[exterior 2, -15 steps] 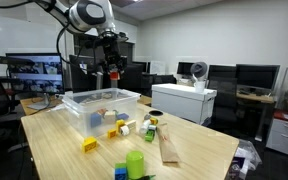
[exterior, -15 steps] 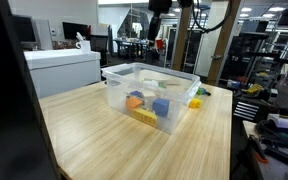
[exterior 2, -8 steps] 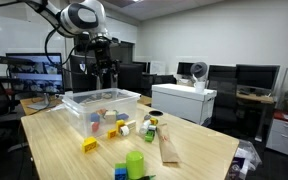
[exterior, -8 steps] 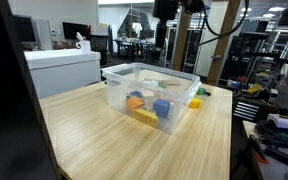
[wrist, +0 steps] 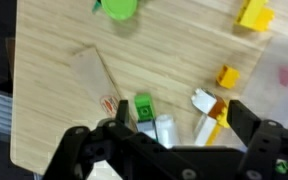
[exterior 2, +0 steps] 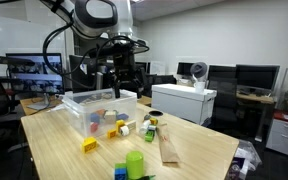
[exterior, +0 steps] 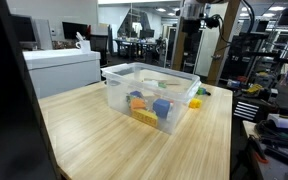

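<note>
The green cylinder stands below the robot's gripper, beyond the group of blocks. The gripper will move past the blocks and lower its open fingers around the cylinder.
My gripper is open, its two dark fingers standing wide apart with nothing between them. It hangs high over the wooden table. Below it lies a cluster of small pieces: a green block, a white cylinder and white, orange and yellow blocks. In an exterior view the gripper hangs just to the side of the clear plastic bin. In an exterior view the arm shows only at the top edge, beyond the bin, which holds blue, orange and yellow blocks.
A brown paper bag and a green cup lie on the table, with loose yellow blocks nearby. The same bag, cup and a yellow block lie toward the table's front. A white cabinet stands beside the table.
The jaws have opened wide. The red piece seen between the fingers a second ago is gone from them. The arm has swung sideways above the bin.
</note>
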### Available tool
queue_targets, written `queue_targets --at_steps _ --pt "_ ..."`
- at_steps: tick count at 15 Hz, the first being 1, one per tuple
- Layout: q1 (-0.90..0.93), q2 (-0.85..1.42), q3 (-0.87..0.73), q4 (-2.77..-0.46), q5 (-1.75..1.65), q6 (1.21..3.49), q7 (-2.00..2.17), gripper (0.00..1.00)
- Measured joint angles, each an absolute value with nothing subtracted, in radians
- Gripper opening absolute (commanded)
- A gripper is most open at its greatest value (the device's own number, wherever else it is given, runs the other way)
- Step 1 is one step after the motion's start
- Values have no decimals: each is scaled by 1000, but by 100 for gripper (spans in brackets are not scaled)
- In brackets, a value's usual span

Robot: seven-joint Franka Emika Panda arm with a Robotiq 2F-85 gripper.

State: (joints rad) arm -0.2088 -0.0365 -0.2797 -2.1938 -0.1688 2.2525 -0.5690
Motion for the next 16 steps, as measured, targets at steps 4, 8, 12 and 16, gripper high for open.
queue_targets --at_steps 4,8,12,16 --pt "-299 74 -341 -2201 -208 2253 -654 100" --pt "-321 174 -340 -2191 -229 2279 -659 100" --pt "-321 269 -319 -2167 -281 2305 -656 100" --pt "-321 346 -315 -2127 -348 2310 -631 73"
